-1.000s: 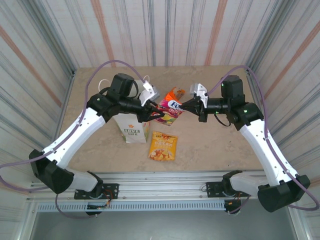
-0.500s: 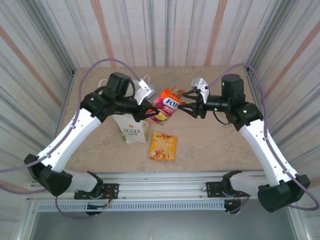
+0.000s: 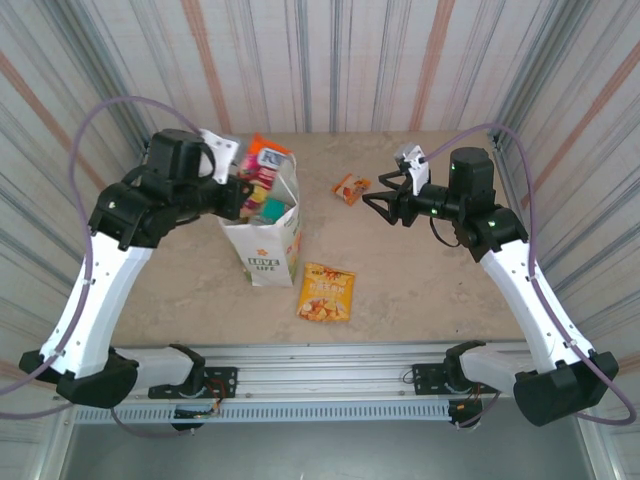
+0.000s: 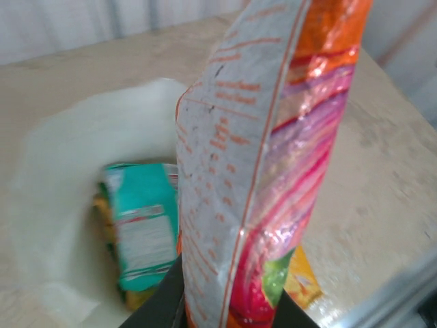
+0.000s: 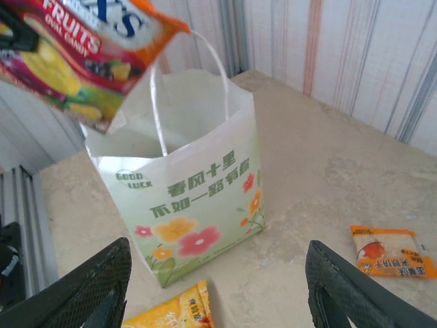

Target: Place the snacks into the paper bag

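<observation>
My left gripper should next go down through the bag's opening and release the red-orange Fox's fruit packet beside the teal packet (image 4: 140, 225), since the bag stands open below it.
The white floral paper bag (image 3: 268, 248) stands upright left of centre, its mouth open. My left gripper (image 3: 243, 190) is shut on a red-orange Fox's fruit packet (image 3: 266, 163) and holds it just over the bag's mouth. In the left wrist view that packet (image 4: 268, 164) stands between the jaws, above a teal packet (image 4: 140, 225) lying inside the bag (image 4: 54, 198). My right gripper (image 3: 385, 201) hangs open to the right, holding nothing. Its view shows the bag (image 5: 194, 198), the held packet (image 5: 78, 55) and the wide-apart gripper (image 5: 218, 273).
A yellow packet (image 3: 327, 292) lies flat in front of the bag, close to its right corner (image 5: 171, 311). A small orange packet (image 3: 350, 188) lies on the table between the bag and the right gripper (image 5: 392, 251). Corrugated walls close in three sides.
The left arm swung left, carrying the Fox's packet from the table's middle to above the bag. The right gripper, which was at the packet before, has drawn back to the right and stands open.
</observation>
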Robot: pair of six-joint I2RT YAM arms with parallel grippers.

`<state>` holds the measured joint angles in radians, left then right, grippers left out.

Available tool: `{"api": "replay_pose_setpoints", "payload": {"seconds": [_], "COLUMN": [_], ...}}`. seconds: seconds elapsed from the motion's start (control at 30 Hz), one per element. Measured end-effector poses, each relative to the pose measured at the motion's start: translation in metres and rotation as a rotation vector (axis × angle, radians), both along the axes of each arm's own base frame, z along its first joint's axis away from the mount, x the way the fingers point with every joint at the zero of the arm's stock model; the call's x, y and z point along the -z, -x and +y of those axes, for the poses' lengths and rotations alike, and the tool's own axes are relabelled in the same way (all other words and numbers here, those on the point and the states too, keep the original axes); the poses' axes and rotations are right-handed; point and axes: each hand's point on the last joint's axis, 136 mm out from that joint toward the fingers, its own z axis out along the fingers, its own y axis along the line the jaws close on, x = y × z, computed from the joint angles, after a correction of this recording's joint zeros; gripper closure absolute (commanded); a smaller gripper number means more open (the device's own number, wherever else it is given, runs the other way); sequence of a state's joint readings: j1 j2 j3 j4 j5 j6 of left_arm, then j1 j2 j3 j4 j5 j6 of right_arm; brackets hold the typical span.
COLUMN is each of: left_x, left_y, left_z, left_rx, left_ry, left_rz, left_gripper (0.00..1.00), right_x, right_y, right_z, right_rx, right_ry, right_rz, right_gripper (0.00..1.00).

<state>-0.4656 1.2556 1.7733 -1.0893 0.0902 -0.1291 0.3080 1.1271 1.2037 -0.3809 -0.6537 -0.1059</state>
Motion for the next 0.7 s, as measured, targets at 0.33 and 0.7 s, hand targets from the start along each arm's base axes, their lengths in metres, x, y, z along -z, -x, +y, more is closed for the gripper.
{"api": "replay_pose_setpoints", "payload": {"seconds": [0.33, 0.7], "left_x": [0.002, 0.073], "left_y": [-0.022, -0.037], "left_z": [0.032, 0.000], "left_rx": [-0.189, -0.158], "left_ry": [0.048, 0.127], "left_rz": [0.089, 0.425], "left_gripper": [0.95, 0.95], "right_x": [0.011, 0.030], "right_y": [-0.013, -0.020], "right_z": [-0.003, 0.003], "right_rx": [0.063, 0.069], "right_ry": [0.003, 0.009], "right_rz": [0.059, 0.140], "right_gripper": [0.32, 0.32]}}
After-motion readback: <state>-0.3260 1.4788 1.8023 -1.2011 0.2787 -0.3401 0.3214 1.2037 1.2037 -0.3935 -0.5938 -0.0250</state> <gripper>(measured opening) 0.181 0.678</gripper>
